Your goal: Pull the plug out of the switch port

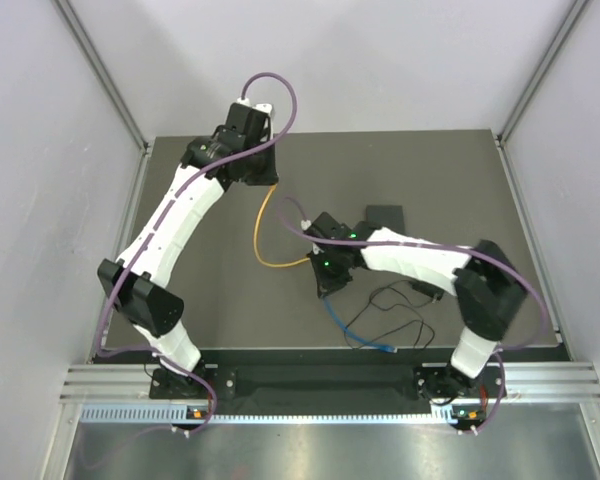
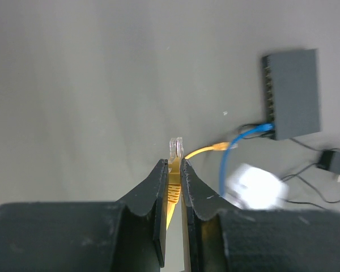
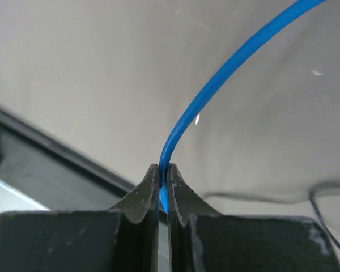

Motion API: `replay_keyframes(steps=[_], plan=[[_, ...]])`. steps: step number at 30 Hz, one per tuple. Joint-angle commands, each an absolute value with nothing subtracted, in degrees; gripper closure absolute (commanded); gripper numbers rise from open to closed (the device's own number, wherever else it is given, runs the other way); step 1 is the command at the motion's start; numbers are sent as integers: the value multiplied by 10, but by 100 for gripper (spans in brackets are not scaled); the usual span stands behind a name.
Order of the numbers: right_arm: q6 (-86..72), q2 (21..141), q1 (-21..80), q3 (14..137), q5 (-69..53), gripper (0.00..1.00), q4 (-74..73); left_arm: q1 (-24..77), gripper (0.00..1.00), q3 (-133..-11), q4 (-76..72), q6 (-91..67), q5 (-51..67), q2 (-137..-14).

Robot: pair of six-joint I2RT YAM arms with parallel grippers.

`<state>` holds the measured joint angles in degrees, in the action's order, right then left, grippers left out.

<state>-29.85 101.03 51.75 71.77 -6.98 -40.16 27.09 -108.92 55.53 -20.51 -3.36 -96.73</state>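
The yellow cable's other end meets the blue cable [image 2: 232, 148], so my left gripper needs to move outward and left in the top view next, over bare table.
The flat black switch [image 1: 385, 217] lies at mid table; the left wrist view shows its row of ports [image 2: 292, 93]. A blue cable [image 2: 232, 148] is plugged into its near end port. My left gripper [image 2: 174, 161] is shut on a yellow plug with a clear tip [image 2: 175, 148], held free of the switch, to the left [image 1: 260, 178] of it. The yellow cable [image 1: 262, 245] hangs down and runs toward the right gripper. My right gripper [image 3: 164, 168] is shut on the blue cable [image 3: 215, 85], left of the switch [image 1: 326, 285].
A small black adapter [image 2: 334, 161] with thin black wire [image 1: 395, 300] lies on the near side of the switch. The blue cable's loose end [image 1: 385, 347] lies by the table's front edge. Grey walls and metal frame posts enclose the table.
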Motion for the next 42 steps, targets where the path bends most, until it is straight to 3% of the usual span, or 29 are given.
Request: replay_keyframes(steps=[1, 10, 16, 27, 31, 36, 41, 42], plan=[[-279, 894, 518, 678, -45, 100, -358, 267, 100, -1109, 582, -192, -60, -980], [-303, 835, 468, 579, -31, 100, -381, 225, 100, -1108, 581, -230, -192, -955], [-307, 830, 453, 570, -33, 100, -381, 152, 100, -1080, 513, -229, -108, -942], [-283, 863, 448, 591, -64, 100, -381, 74, 100, -1214, 525, -234, 33, -1095], [-283, 876, 449, 615, -63, 100, -385, 34, 100, -1182, 523, -259, 72, -1135], [-290, 895, 452, 645, -68, 100, -389, -11, 100, -1102, 476, -257, 62, -1134], [-291, 901, 455, 660, -68, 100, -400, -24, 100, -1166, 525, -187, -21, -1197], [-290, 902, 456, 662, -69, 100, -403, -25, 93, -1179, 533, -180, -29, -1208]])
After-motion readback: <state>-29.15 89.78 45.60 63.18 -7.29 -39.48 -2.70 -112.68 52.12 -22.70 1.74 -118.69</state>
